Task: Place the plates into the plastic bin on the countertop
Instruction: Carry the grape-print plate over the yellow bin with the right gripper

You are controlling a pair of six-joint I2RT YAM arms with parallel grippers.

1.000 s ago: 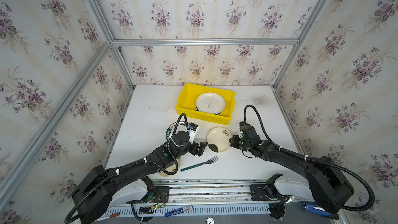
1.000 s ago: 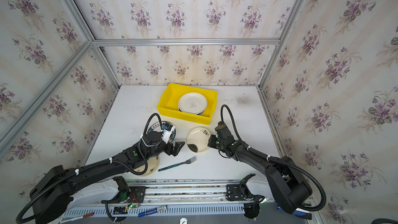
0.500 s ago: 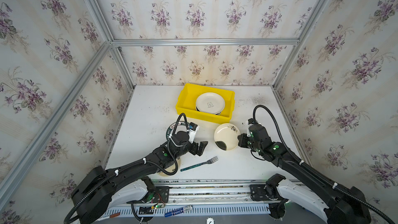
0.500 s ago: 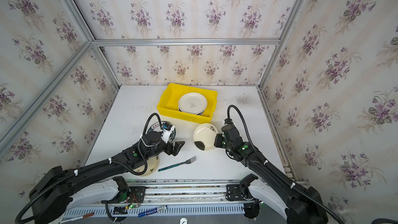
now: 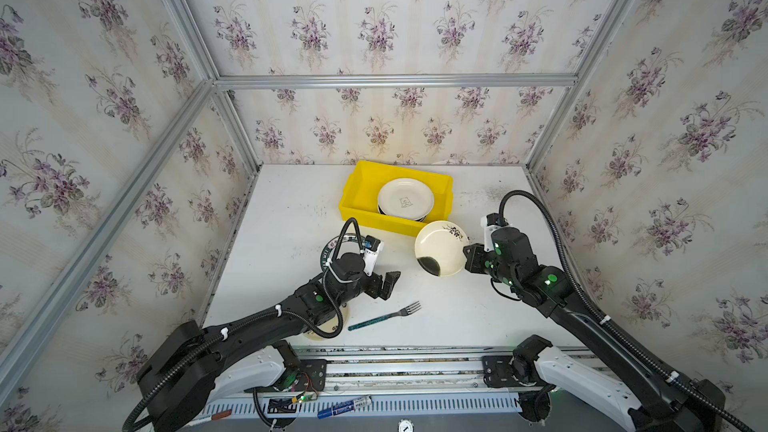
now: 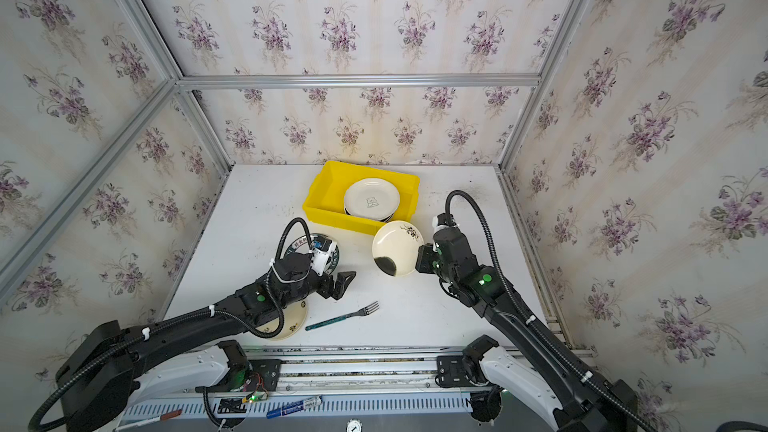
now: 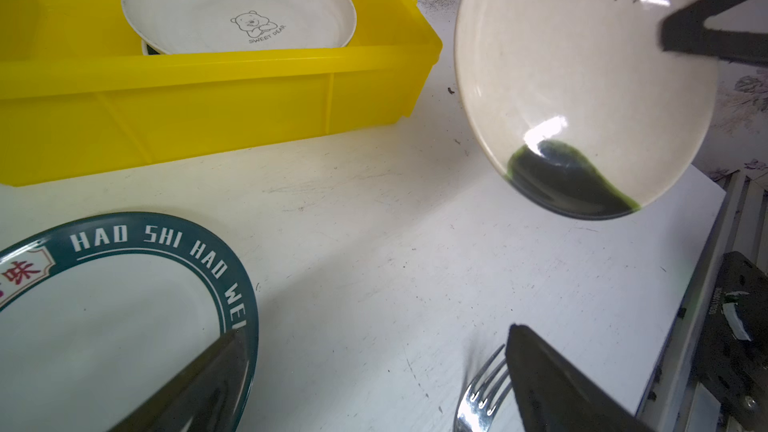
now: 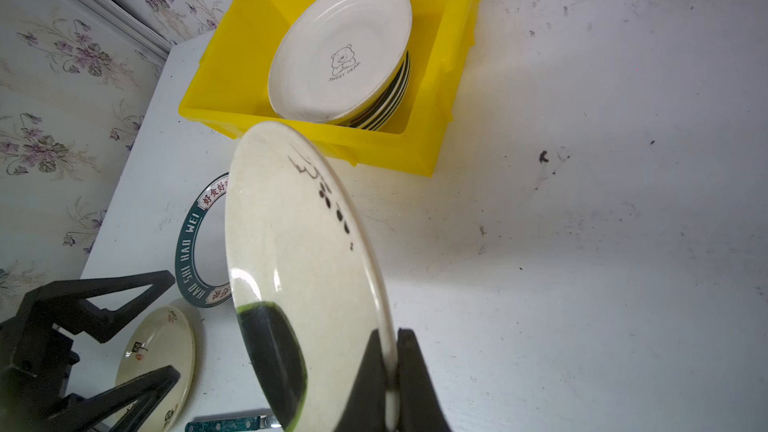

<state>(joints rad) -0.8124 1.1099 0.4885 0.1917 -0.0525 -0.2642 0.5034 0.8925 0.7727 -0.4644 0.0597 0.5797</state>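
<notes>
I need to move my right gripper outward over the yellow bin next, lower it and let go of the cream plate's rim, because the white bear plate (image 5: 405, 199) (image 8: 341, 52) is outward of it.
My right gripper (image 8: 390, 334) is shut on the rim of a cream plate (image 8: 299, 263) with a dark green patch and black flowers. It holds the plate (image 5: 440, 253) tilted on edge above the countertop (image 5: 291, 222), just in front of the yellow plastic bin (image 5: 353, 197). A stack of plates lies in the bin, topped by a white bear plate (image 5: 405, 199). My left gripper (image 7: 376, 331) hangs open and empty between a teal-rimmed plate (image 7: 124, 326) and the fork. A small cream plate (image 6: 286, 322) lies half hidden under the left arm.
A fork (image 5: 386, 317) with a teal handle lies near the front edge, its tines by the left gripper's finger. Flowered walls and aluminium rails close in the countertop on three sides. The left end of the bin holds no plates.
The right gripper has lifted the cream plate off the countertop, tipped it onto its edge and carried it up toward the bin's front right corner. The left arm has stayed still.
</notes>
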